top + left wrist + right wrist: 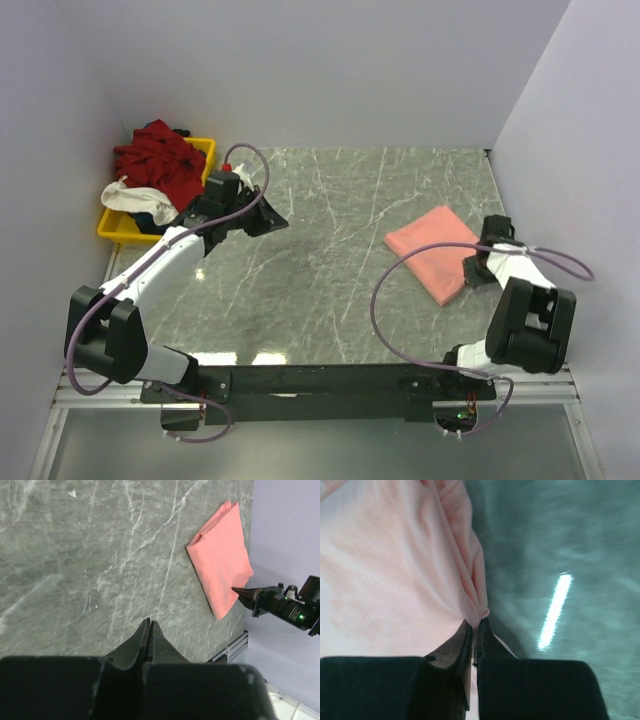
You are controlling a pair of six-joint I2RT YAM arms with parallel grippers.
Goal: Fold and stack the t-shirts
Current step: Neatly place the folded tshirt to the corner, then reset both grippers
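My right gripper drags the folded pink shirt back and rightward in the top view and releases next, since bare marble lies between it and the table's near edge.
A salmon-pink t-shirt [430, 248] lies folded on the right of the marble table; it also shows in the left wrist view [222, 565]. My right gripper [468, 268] is at its right edge, shut and pinching a bunched fold of the pink cloth [405, 565] at its tips [476, 624]. My left gripper [274, 222] is shut and empty, held over the bare table left of centre [150, 624]. A dark red t-shirt [160, 160], a white one [125, 195] and a bit of a blue one [152, 216] lie heaped at the back left.
The heaped shirts sit in a yellow plastic tray [112, 230] at the table's back left, close to the left arm. White walls close in the left, back and right sides. The right arm's cable [385, 290] loops over the table's front right.
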